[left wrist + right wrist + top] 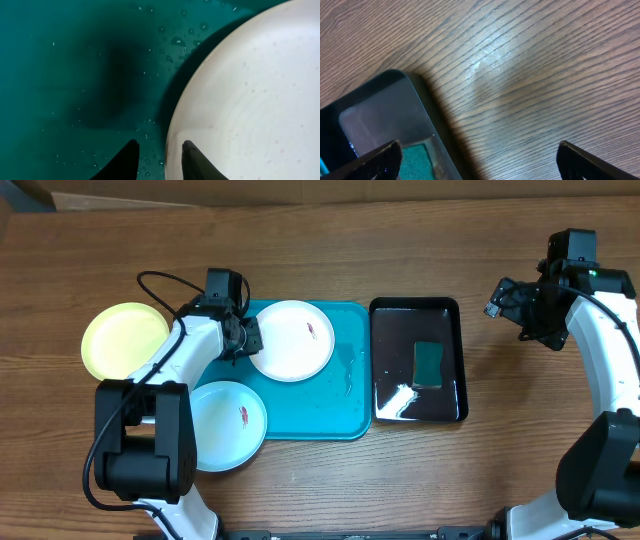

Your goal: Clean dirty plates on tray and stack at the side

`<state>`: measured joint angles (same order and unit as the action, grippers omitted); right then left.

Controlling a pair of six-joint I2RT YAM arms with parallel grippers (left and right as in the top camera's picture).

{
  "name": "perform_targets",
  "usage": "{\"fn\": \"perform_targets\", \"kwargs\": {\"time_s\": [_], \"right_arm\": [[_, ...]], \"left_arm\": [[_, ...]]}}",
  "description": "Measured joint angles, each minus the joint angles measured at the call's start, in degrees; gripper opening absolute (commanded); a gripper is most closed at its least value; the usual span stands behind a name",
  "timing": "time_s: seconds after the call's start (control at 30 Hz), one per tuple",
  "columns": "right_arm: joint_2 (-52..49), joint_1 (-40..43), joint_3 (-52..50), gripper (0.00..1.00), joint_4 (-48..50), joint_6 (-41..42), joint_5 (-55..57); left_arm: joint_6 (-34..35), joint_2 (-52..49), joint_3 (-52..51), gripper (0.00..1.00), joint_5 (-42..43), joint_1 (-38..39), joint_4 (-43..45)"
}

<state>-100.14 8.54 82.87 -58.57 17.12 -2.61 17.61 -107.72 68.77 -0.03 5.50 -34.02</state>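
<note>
My open right gripper moves to its left in the overhead view and down astride the green sponge (428, 366) (417, 163) next, since the sponge lies that way and below it.
A white plate (291, 340) (250, 100) with a small red smear lies at the back left of the wet turquoise tray (340, 405) (75, 75). My left gripper (248, 338) (160, 142) straddles its left rim, one finger over the plate and one over the tray. It is narrowly open, with a gap still showing beside the rim. A pale blue plate (228, 425) with a red smear overlaps the tray's front left corner. A pale yellow plate (125, 340) rests on the table left of the tray. My right gripper (500, 300) (479, 145) hangs wide open over bare wood.
A glossy black tray (415, 304) (380, 110) stands right of the turquoise one and holds a green sponge (429, 365) (415, 160) and some water. The left arm's base covers part of the pale blue plate.
</note>
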Motion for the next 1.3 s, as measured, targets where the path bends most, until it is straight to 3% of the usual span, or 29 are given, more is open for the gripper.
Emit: {"fn": "perform_targets", "kwargs": {"time_s": [0.1, 0.27, 0.33, 0.97, 1.3], "right_arm": [[0.0, 0.0, 0.0, 1.00, 0.0, 0.0, 0.0], [0.0, 0.0, 0.0, 1.00, 0.0, 0.0, 0.0], [0.0, 0.0, 0.0, 1.00, 0.0, 0.0, 0.0], [0.0, 0.0, 0.0, 1.00, 0.0, 0.0, 0.0], [0.0, 0.0, 0.0, 1.00, 0.0, 0.0, 0.0]], "left_arm": [[0.0, 0.0, -0.5, 0.26, 0.1, 0.0, 0.0], [-0.1, 0.0, -1.0, 0.08, 1.2, 0.0, 0.0], [-0.2, 0.0, -1.0, 0.04, 1.8, 0.0, 0.0], [-1.7, 0.0, -1.0, 0.05, 7.1, 0.0, -4.5], [-3.7, 0.0, -1.0, 0.10, 9.1, 0.0, -5.1]]}}
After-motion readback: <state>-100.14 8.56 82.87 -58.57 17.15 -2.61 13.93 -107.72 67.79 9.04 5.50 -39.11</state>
